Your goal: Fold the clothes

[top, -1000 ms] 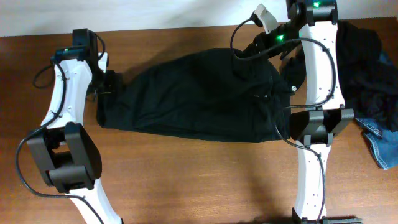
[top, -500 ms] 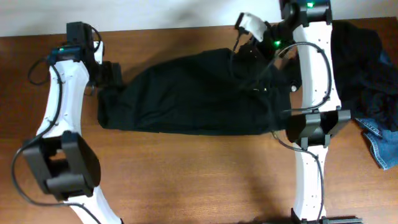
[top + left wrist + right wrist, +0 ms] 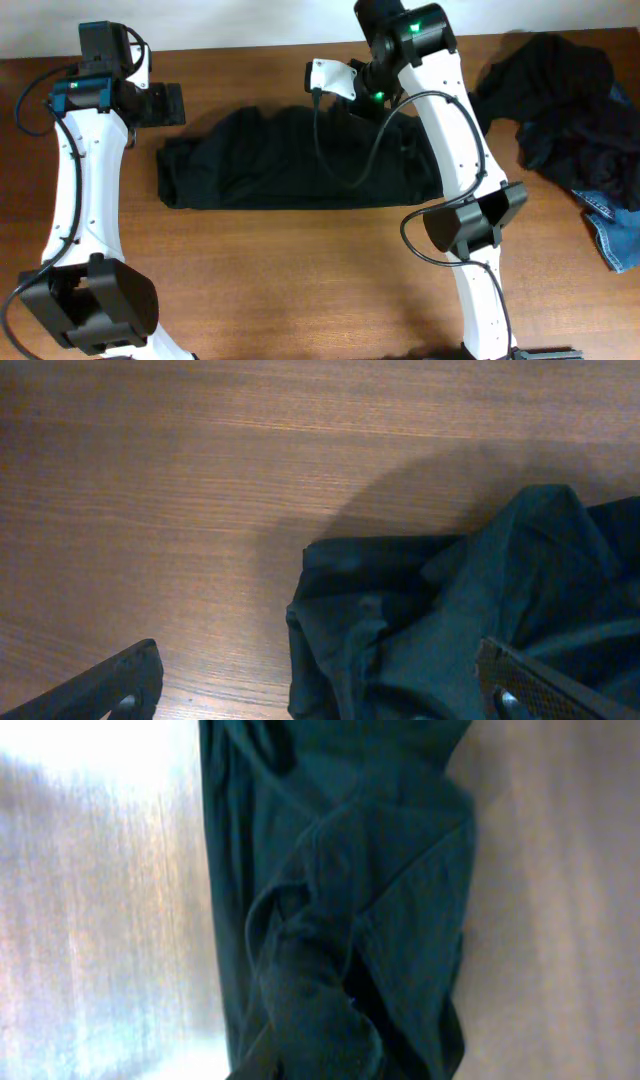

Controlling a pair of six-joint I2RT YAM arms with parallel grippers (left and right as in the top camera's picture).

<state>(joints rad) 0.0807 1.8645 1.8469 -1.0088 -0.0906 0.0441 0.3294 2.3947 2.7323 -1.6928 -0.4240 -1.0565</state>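
The garment's end by the dark heap hangs bunched, so my right gripper moves to the right in the overhead view and down over it next.
A long black garment of the clothes (image 3: 280,170) lies across the middle of the table, its left end (image 3: 430,620) rumpled. My left gripper (image 3: 170,104) hovers just behind that left end. It is open, and its two fingers (image 3: 125,682) stand wide apart with bare wood and the garment's corner between them. My right gripper (image 3: 355,98) is over the garment's back edge near its middle, shut on a bunch of the black fabric (image 3: 310,1010) that hangs from it and hides its fingertips.
A heap of other dark clothes (image 3: 560,100) lies at the back right, with a blue denim piece (image 3: 612,228) at the right edge. The table's back edge (image 3: 250,45) runs just behind both grippers.
My right arm has swung left with the garment's right part, carrying it over toward the middle. The left gripper has risen, staying by the garment's left end.
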